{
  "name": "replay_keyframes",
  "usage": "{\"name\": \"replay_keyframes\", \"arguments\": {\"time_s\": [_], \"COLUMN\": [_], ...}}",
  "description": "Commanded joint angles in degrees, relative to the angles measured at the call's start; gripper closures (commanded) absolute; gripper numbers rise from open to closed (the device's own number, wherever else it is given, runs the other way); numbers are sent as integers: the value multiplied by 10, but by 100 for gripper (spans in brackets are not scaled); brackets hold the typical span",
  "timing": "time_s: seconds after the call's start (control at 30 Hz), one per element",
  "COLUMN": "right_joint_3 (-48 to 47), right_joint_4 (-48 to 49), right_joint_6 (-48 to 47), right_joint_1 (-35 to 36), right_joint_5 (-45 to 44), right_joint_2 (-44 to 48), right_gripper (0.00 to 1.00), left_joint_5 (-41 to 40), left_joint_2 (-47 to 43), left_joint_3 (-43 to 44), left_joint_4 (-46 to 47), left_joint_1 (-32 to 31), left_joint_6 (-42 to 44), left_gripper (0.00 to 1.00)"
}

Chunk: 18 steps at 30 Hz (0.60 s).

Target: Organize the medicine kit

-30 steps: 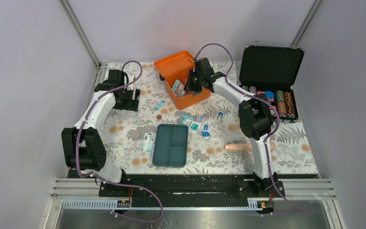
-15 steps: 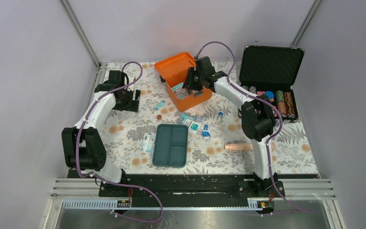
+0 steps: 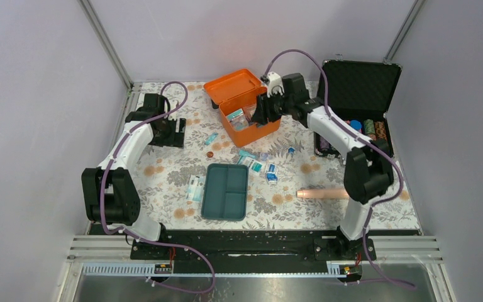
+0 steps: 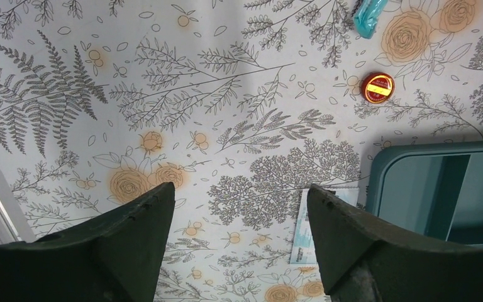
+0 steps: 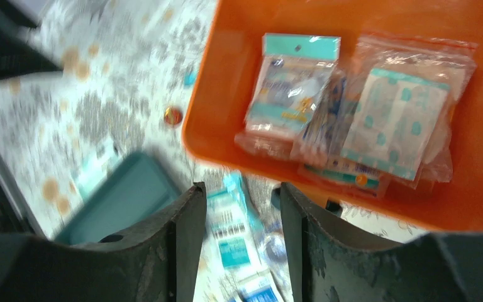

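Note:
The clear plastic bag (image 3: 265,156) (image 5: 276,249) lies loose outside the box, below my right gripper and back from it. My right gripper moves back and down onto the bag's edge next.
The orange medicine box (image 3: 256,130) stands open at the back centre, lid tipped back. Several clear and teal packets (image 5: 352,107) lie inside it (image 5: 226,75). The teal three-compartment tray (image 3: 226,190) lies on the table in front, also in the right wrist view (image 5: 122,201) and the left wrist view (image 4: 440,189). Loose white-and-teal packets (image 3: 258,165) lie between box and tray. My right gripper (image 3: 258,114) hangs open and empty over the box's near-right rim (image 5: 242,192). My left gripper (image 3: 175,133) is open and empty above the bare cloth at the left (image 4: 239,192).
A black case of poker chips (image 3: 355,100) stands open at the back right. A beige cylinder (image 3: 321,193) lies at the front right. A small red round tin (image 3: 209,153) lies behind the tray, and a flat packet (image 3: 195,187) lies left of it. Walls enclose the table.
My right gripper has pulled up and to the right out of the orange box, and its elbow has swung right. The left arm has not moved.

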State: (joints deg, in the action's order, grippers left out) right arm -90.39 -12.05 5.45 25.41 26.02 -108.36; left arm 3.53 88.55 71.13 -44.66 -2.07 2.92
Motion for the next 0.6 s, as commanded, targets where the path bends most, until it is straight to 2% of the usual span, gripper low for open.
{"name": "replay_keyframes", "arguments": {"time_s": [0.0,0.17,0.3,0.4,0.57], "right_joint_3": [78,90,62,58,53], "right_joint_4": [-32,-168,-261,-282,-282], "right_joint_6": [-277,-466,-615,-681,-739], "right_joint_1": [-1,0,7,12,16], "right_joint_5": [148,180,120,64,7], "right_joint_2": [84,85,50,24,-13], "right_gripper": [46,48,52,53,52], "left_joint_5": [17,25,29,28,22], "left_joint_2": [0,11,15,15,8], "left_joint_3": [3,10,11,12,9], "left_joint_4": [24,21,20,19,18], "left_joint_1": [3,3,3,3,3], "left_joint_6": [-16,-21,-22,-22,-19], "left_gripper": [23,23,23,23,23]}}
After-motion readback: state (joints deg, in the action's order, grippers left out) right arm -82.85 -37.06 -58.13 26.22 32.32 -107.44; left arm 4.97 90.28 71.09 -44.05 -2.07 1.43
